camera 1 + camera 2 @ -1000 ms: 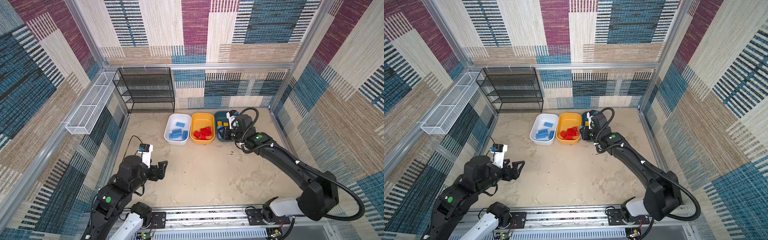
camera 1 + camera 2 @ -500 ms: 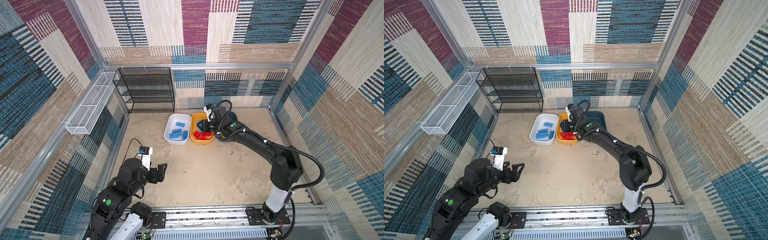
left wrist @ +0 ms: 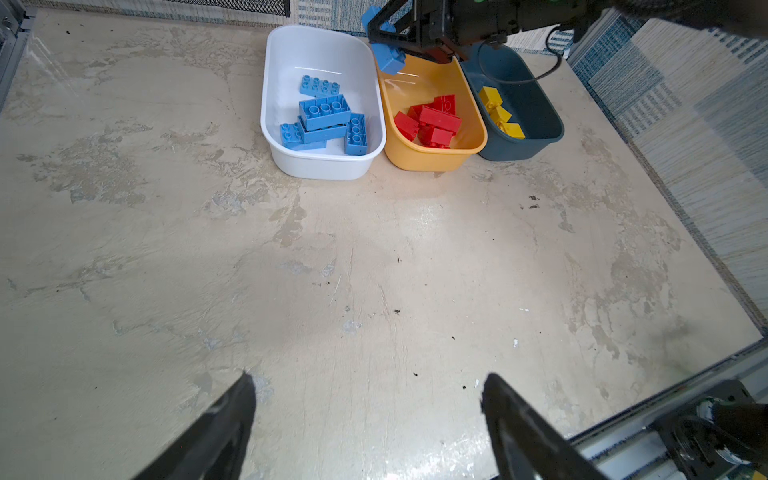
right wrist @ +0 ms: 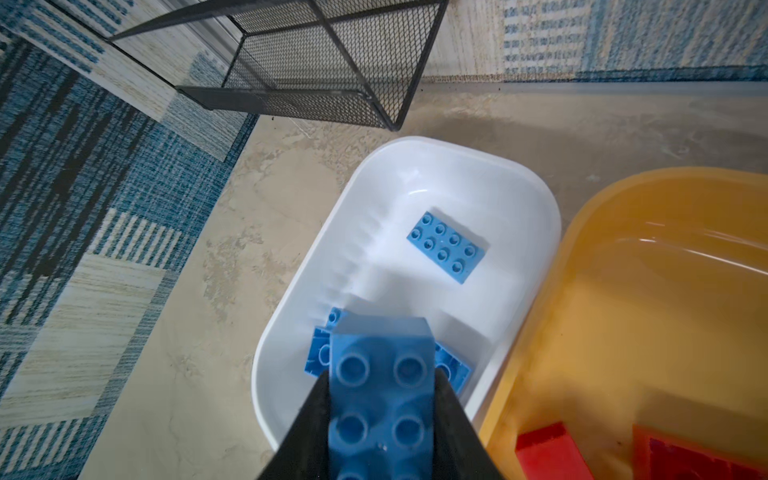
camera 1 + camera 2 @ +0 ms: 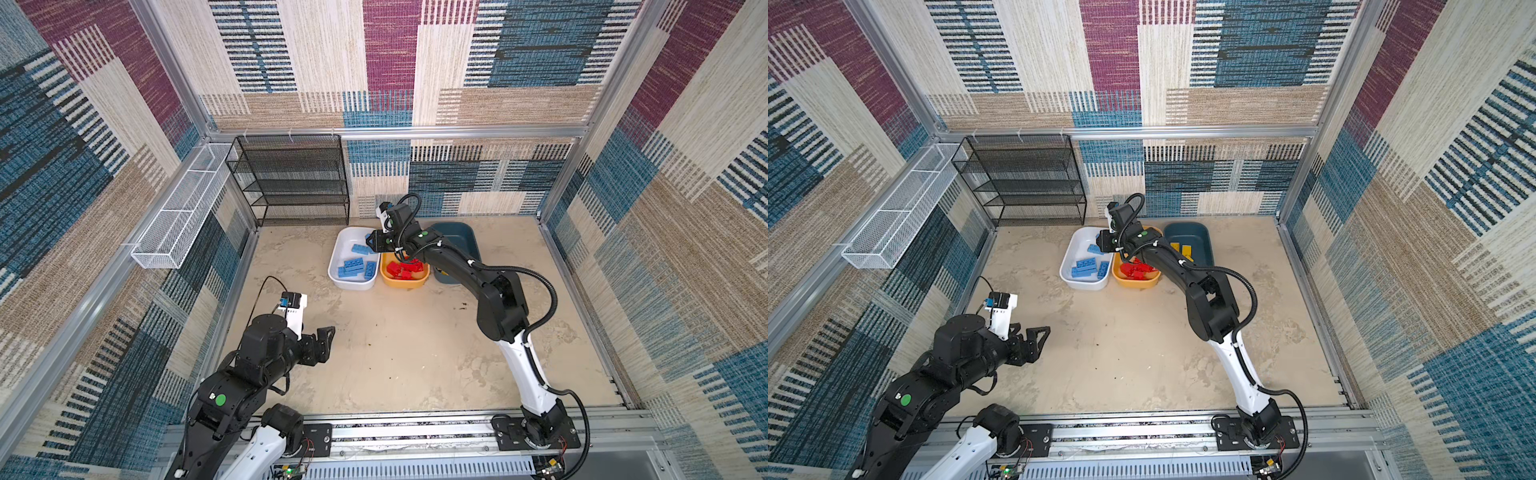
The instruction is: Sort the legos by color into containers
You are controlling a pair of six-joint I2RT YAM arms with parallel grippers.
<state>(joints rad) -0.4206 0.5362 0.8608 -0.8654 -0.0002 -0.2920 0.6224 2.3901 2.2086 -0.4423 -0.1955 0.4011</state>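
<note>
The blue lego goes down and away from the yellow-orange container [image 5: 405,284] in my right gripper next. The gripper then releases it, since the white container's bare bottom lies below the gripper.
My right gripper [image 4: 381,376] is shut on a blue lego [image 4: 380,395] and holds it just above the white container [image 4: 415,143], near the side that faces the yellow-orange container [image 4: 623,270]. In both top views the right gripper [image 5: 374,241] [image 5: 1102,241] hangs over the white container [image 5: 332,270]. Several blue legos [image 5: 355,266] lie in it. Red legos [image 5: 405,268] fill the yellow-orange container [image 5: 405,284], and yellow legos [image 3: 498,112] lie in the teal container [image 3: 528,149]. My left gripper [image 3: 368,376] is open over bare table at the front left [image 5: 324,336].
A black mesh rack [image 5: 291,183] stands at the back left, close behind the white container. A long white wire basket [image 5: 183,208] hangs on the left wall. Patterned walls close in three sides, and a metal rail [image 5: 415,428] runs along the front.
My right gripper has swung left from the teal container, across the yellow-orange one, to above the white one. The left arm has barely moved.
</note>
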